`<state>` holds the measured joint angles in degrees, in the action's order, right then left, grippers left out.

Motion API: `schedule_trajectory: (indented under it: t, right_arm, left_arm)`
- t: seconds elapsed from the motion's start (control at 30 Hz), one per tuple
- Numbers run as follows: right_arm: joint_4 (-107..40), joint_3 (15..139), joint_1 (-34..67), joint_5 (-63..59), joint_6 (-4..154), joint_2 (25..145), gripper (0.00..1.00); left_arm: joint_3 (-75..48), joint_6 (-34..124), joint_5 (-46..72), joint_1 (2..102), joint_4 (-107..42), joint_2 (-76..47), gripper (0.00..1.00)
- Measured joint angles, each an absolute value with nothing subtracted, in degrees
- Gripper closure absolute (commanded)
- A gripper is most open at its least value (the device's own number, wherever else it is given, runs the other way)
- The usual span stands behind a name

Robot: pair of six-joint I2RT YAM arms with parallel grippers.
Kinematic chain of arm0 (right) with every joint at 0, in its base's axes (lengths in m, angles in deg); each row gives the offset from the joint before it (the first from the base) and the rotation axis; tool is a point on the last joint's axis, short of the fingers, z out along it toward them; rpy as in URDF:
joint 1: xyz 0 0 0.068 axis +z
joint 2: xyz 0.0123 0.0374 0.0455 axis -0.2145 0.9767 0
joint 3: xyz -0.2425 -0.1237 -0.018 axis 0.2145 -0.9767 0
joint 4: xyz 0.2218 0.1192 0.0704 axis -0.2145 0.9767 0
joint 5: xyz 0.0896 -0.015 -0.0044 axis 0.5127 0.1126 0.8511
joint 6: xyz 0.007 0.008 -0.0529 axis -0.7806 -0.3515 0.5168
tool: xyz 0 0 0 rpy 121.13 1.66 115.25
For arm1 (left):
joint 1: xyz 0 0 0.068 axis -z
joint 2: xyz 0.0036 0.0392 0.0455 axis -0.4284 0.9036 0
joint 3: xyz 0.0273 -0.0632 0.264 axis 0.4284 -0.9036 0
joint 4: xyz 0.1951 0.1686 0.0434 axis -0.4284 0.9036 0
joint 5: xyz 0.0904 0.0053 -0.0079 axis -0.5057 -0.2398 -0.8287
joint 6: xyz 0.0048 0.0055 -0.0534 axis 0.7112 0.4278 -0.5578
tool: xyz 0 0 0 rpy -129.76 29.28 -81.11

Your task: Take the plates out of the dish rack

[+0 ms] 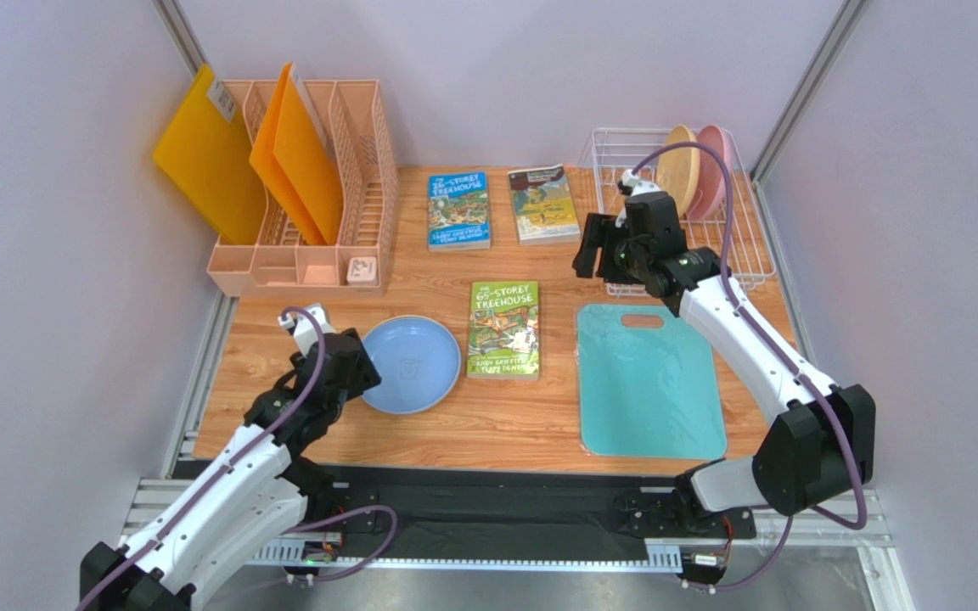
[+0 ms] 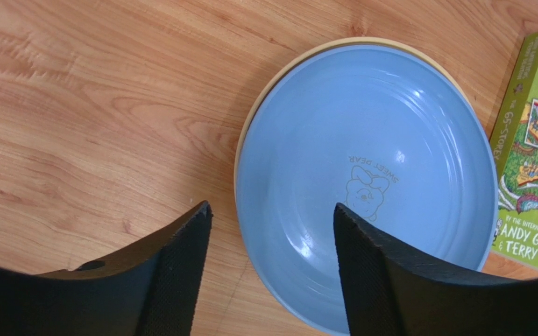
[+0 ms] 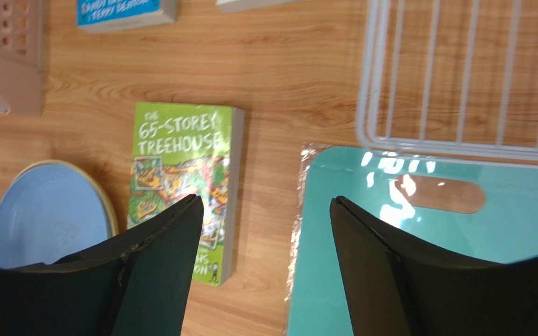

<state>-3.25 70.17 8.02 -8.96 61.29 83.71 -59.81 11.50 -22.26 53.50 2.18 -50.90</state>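
The tan plate is nearer than the pink one, so the right gripper will move outward over the wire dish rack [image 1: 747, 255] and grab the tan plate's near rim.
A blue plate [image 1: 411, 364] [image 2: 391, 140] lies flat on the table at front left, on top of a pale yellow plate whose rim [image 2: 300, 59] shows around its edge. My left gripper [image 1: 344, 367] [image 2: 272, 210] hovers open over the blue plate's left rim, one finger on each side of it, holding nothing. The white wire dish rack [image 1: 747, 255] [image 3: 461, 149] stands at back right. A tan plate [image 1: 678, 166] and a pink plate [image 1: 716, 163] stand upright in it. My right gripper [image 1: 599, 255] [image 3: 265, 203] is open and empty, just in front of the rack.
A teal cutting board [image 1: 650, 379] lies in front of the rack. A green book [image 1: 503, 329] sits between it and the blue plate. Two more books [image 1: 459, 210] lie at the back centre. A peach file organizer [image 1: 354, 191] with orange folders fills the back left.
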Motion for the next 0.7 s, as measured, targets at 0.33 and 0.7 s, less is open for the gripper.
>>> schedule_trajectory:
  t: [0.33,0.7]
  right_arm:
    - [-3.9,82.7,1.4,-32.6,68.2,92.5,0.22]
    - [-6.5,105.7,-4.3,-43.9,77.8,118.4,0.24]
  left_arm:
    - [-59.6,19.4,-12.8,53.5,-7.2,-50.6,0.00]
    - [-51.8,30.1,8.2,53.5,-24.9,-36.7,0.01]
